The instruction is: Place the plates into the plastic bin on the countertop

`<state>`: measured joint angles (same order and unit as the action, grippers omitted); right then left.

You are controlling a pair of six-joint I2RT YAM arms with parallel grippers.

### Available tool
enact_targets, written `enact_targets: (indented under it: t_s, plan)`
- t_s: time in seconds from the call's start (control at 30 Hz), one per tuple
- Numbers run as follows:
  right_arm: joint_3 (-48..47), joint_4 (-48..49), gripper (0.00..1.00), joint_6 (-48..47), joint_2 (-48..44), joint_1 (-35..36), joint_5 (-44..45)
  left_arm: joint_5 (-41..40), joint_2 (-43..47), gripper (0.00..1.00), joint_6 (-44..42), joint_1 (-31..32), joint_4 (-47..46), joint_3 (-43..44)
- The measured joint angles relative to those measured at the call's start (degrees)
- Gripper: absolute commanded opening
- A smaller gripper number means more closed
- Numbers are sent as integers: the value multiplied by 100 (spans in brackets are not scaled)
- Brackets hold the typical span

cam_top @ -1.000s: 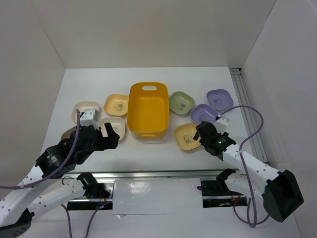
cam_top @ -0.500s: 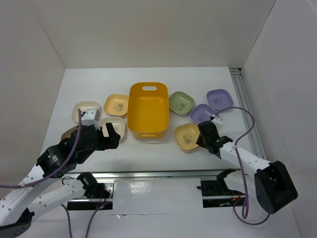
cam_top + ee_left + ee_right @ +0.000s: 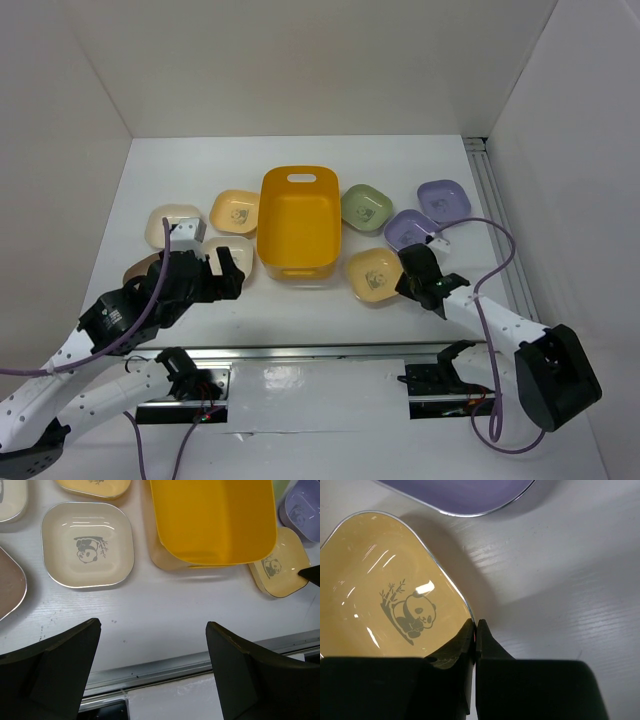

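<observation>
I will next lift my right gripper outward over the bin's side, then lower and release the yellow plate, as the bin's empty bottom is to its left in the top view.
The yellow-orange plastic bin [image 3: 297, 222] stands mid-countertop [image 3: 300, 300], with plates on both sides of it. My right gripper [image 3: 404, 279] [image 3: 476, 626] is shut on the right rim of a yellow panda plate [image 3: 374, 273] [image 3: 385, 600], one finger inside the dish and one outside. My left gripper [image 3: 222, 268] [image 3: 152, 626] hangs open over bare countertop, just near of a cream panda plate [image 3: 87, 545] [image 3: 236, 250]. Left of the bin lie another cream plate [image 3: 172, 225], a yellow plate [image 3: 236, 210] and a tan plate [image 3: 140, 268]. A green plate [image 3: 366, 207] and two lavender plates [image 3: 410, 229] [image 3: 443, 200] lie to its right.
A metal rail [image 3: 300, 352] runs along the near edge of the countertop, and another [image 3: 497, 225] along its right side. White walls close the left, back and right. In the left wrist view the bin [image 3: 215, 520] rises just beyond my open fingers.
My right gripper has shut on the yellow plate's rim, and the plate has shifted slightly left. The left arm has edged a little forward, still open.
</observation>
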<state>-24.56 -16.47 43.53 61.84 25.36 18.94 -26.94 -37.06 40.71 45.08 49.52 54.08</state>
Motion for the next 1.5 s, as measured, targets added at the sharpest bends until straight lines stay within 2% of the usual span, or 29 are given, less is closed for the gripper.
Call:
enact_targets:
  t_s: [0.23,0.47,0.63,0.73,0.9,1.0,1.17,1.3,1.5]
  plan:
    - [-337,-975,0,562,-538,769,487,-26,0,100,0,0,0,0]
    - [-1360,-2321,0,1211,-1110,1303,1504,-26,0,100,0,0,0,0]
    - [-2146,-3141,0,1543,-1054,1499,2402,-26,11,100,4,0,0,0]
    - [-2640,-3279,0,1432,-859,1539,2710,-50,11,100,7,-2,0,0]
    - [-3412,-2546,0,323,-208,1631,2605,-131,7,100,13,0,7,0]
    - [-4085,-1971,0,-612,483,1668,2337,-153,-39,100,22,-2,17,0]
    - [-5427,-1274,0,-2280,2048,1456,1298,-179,-184,100,24,0,39,0]
    - [-5626,-1038,0,-3139,2835,1086,284,-181,-225,100,24,0,39,-2]
    - [-6006,-1073,0,-3860,3842,946,-610,-184,-284,100,24,0,42,-2]
